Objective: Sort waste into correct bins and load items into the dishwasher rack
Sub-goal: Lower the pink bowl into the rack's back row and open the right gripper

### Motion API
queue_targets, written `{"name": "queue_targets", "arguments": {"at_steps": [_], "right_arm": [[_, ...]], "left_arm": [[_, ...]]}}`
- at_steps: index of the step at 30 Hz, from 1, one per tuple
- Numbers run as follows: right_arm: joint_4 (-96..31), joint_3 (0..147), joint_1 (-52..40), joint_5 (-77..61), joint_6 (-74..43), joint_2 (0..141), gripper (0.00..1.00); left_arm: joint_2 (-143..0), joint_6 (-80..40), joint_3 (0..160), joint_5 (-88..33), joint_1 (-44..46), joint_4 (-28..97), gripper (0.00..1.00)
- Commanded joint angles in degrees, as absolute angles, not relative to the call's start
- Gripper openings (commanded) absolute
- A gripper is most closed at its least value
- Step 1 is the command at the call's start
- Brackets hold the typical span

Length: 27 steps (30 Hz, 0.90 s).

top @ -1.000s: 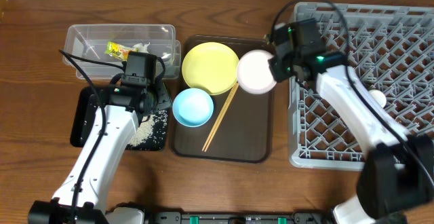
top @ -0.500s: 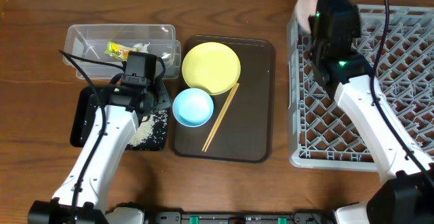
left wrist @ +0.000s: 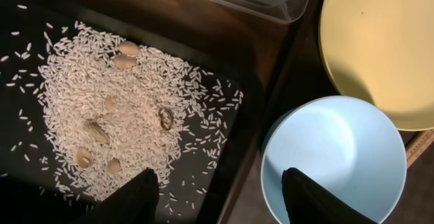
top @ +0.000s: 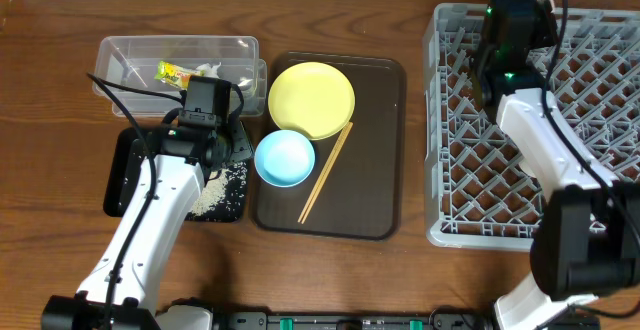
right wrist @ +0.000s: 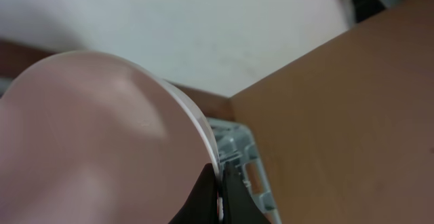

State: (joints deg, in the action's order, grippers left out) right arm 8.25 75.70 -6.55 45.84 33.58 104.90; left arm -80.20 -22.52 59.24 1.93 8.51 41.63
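Observation:
Slots at the rack's far corner are empty. I will move my right gripper to the left in the overhead view, lower the bowl there and release it.
My right gripper is shut on the rim of the white bowl and holds it tilted on edge. In the overhead view this gripper is over the far edge of the grey dishwasher rack, and the bowl is mostly hidden there. My left gripper is open and empty, low over the edge between the black tray with rice and the light blue bowl. The yellow plate, blue bowl and chopsticks lie on the brown tray. The small white cup just shows in the rack, at the left edge of my right arm in the overhead view.
The clear tub at the back left holds the yellow-green wrapper and the white tissue. The black tray sits in front of it. A brown board fills the right of the right wrist view.
My right arm lifted the white bowl off the brown tray and carried it right and back to the rack's far edge. The left arm has not moved.

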Motion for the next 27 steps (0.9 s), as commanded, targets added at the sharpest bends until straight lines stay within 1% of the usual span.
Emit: {"name": "queue_targets", "arguments": {"at_steps": [1, 10, 22, 24, 27], "right_arm": [[8.1, 76.1, -6.8, 44.8, 34.4, 107.7, 0.01], [8.2, 76.1, -9.3, 41.8, 33.0, 112.1, 0.01], [6.1, 76.1, -10.5, 41.6, 29.2, 112.8, 0.01], [5.0, 76.1, -10.7, 41.6, 28.9, 112.8, 0.01], [1.2, 76.1, -11.4, 41.7, 25.5, 112.7, 0.01]], "left_arm": [[-79.7, -22.9, 59.9, 3.0, 8.4, 41.8, 0.61], [-79.7, -22.9, 59.9, 3.0, 8.4, 41.8, 0.61], [-79.7, -22.9, 59.9, 3.0, 8.4, 41.8, 0.61], [-79.7, -22.9, 59.9, 3.0, 8.4, 41.8, 0.61], [-79.7, -22.9, 59.9, 3.0, 8.4, 41.8, 0.61]]}}
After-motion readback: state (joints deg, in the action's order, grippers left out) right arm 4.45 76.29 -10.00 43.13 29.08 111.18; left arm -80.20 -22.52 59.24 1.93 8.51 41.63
